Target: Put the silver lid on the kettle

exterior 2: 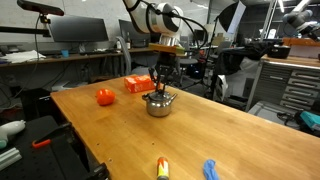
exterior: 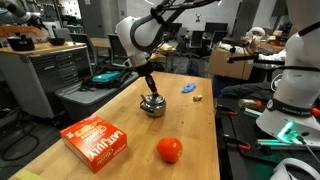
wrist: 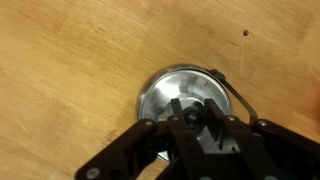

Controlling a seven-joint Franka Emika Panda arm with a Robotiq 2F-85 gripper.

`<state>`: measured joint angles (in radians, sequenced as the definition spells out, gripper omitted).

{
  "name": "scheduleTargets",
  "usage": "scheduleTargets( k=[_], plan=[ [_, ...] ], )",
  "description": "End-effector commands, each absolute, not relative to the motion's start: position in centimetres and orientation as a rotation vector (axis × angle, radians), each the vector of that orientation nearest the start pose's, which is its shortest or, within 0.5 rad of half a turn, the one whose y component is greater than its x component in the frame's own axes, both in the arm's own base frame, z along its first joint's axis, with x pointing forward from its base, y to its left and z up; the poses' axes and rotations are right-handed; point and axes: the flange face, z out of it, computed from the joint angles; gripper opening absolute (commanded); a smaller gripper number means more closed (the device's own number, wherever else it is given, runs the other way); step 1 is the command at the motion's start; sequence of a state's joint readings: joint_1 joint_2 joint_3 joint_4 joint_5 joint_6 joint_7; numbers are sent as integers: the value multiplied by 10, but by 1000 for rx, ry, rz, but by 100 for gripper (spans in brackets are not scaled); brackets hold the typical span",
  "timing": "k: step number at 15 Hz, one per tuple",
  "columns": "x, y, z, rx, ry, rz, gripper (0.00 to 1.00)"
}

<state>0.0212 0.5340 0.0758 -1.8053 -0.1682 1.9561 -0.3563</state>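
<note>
The lid sits on the kettle's top point(exterior: 153, 98) point(wrist: 190, 114), so my gripper will next move low and slightly toward the blue object's side, then open off the knob.
The kettle point(exterior: 152, 106) point(exterior 2: 160, 103) stands upright near the middle of the wooden table; it is small, squat and shiny silver. In the wrist view I look straight down on the kettle point(wrist: 148, 100), its thin handle lying to the right. The silver lid point(wrist: 190, 90) sits on the kettle's top. My gripper point(wrist: 193, 117) points down at a slant right above it point(exterior: 151, 96) point(exterior 2: 162, 88). The two fingers are closed on the lid's small centre knob.
A red-orange round fruit point(exterior: 169, 150) point(exterior 2: 105, 97) and a red box point(exterior: 97, 140) point(exterior 2: 139, 84) lie on the table beyond the kettle. A blue object point(exterior: 188, 88) point(exterior 2: 210, 170) and a small yellowish item point(exterior: 198, 97) point(exterior 2: 161, 167) lie near one table edge.
</note>
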Motion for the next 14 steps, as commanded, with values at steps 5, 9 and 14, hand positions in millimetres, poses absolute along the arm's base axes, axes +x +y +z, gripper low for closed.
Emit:
scheduleTargets(
  k=[5,9,14],
  plan=[
    [600,45,228,-3028,-893,635,15],
    [591,43,227,-3028,-933,691,15],
    [580,39,225,-3019,-978,746,15]
  ],
)
